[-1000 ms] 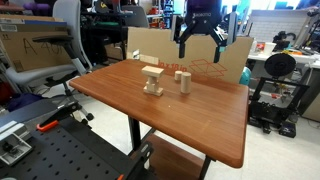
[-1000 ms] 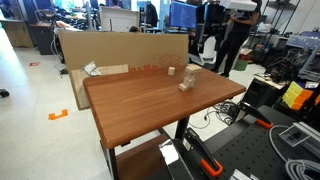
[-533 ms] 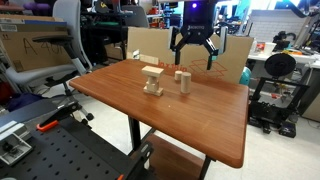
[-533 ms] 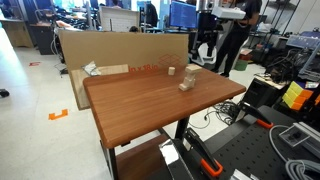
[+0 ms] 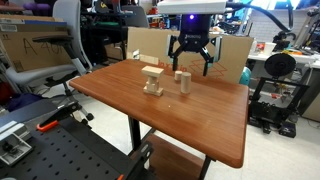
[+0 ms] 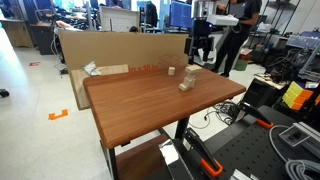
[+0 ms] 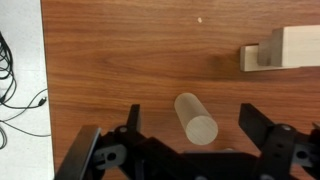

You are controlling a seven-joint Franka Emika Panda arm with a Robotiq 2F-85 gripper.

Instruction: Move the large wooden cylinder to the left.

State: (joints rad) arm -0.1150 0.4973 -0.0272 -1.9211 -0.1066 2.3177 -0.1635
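The large wooden cylinder already lies between the open fingers, below the fingertips, so my gripper lowers a little around the upper part of the large wooden cylinder [image 5: 183,81] next.
The large wooden cylinder [image 5: 183,81] stands upright on the brown table [image 5: 190,120], to the right of the stacked wooden block figure [image 5: 152,80]. My gripper [image 5: 190,62] hangs open just above the cylinder and does not touch it. In the wrist view the cylinder [image 7: 197,118] is seen from above, between the two black fingers of the gripper [image 7: 190,112], with a gap on each side. The block figure [image 7: 285,48] lies at the upper right there. In an exterior view the gripper [image 6: 197,52] is over the table's far end; the wooden pieces below it are the large cylinder and a smaller one behind it.
A large cardboard sheet [image 5: 170,50] stands along the table's far edge behind the blocks. An office chair [image 5: 50,50] and a black frame with clamps [image 5: 50,140] are beside the table. Black cables [image 7: 15,80] lie past the table edge.
My gripper has moved sideways and down to a spot over the cylinder, still open. The cylinder and the block figure have not moved.
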